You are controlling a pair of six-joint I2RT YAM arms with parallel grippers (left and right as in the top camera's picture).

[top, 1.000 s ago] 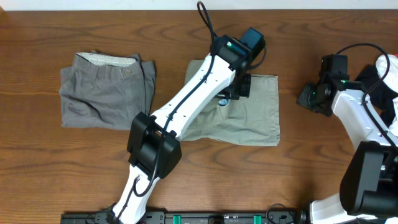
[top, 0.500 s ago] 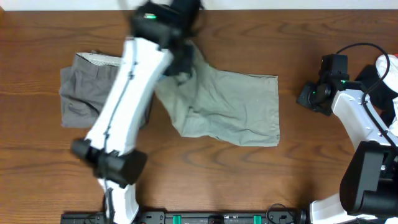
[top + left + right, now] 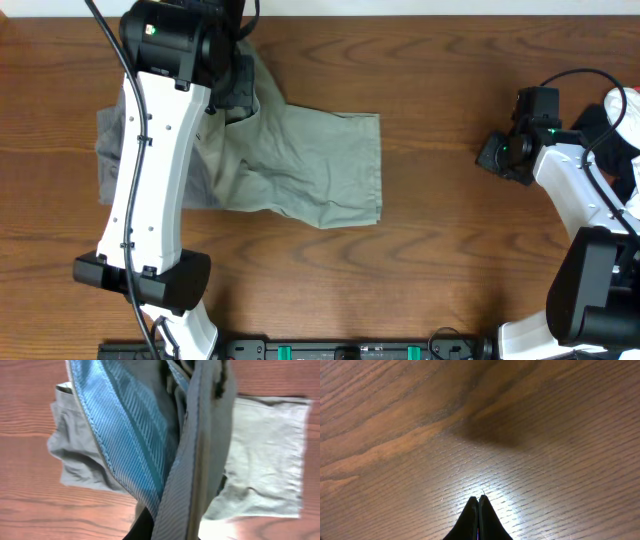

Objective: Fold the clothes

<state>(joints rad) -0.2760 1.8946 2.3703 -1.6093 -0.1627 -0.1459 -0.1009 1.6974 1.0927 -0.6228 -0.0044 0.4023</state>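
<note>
The shorts' flat hem end (image 3: 357,138) (image 3: 276,427) is below my left gripper and to its right in the overhead view, so I will lower the waistband across onto it and let go.
The light khaki-grey shorts (image 3: 310,165) lie spread on the wooden table, their left part lifted. My left gripper (image 3: 238,88) is shut on their waistband at the back left. In the left wrist view the pale blue waistband lining (image 3: 130,445) hangs right in front of the camera and hides the fingertips. The rest of the khaki shorts (image 3: 270,455) lies below. Darker grey shorts (image 3: 115,150) lie at the left, mostly hidden under my left arm and the khaki cloth. My right gripper (image 3: 492,155) is shut and empty over bare wood (image 3: 478,502) at the right.
The right arm's white and black body (image 3: 600,200) fills the right edge, with a dark bundle (image 3: 620,115) behind it. A black rail (image 3: 350,350) runs along the table's front edge. Bare wood (image 3: 450,260) lies between the shorts and the right arm.
My left arm swung from the centre to the back left, dragging the khaki shorts leftward and partly over the darker shorts. The right arm has not moved.
</note>
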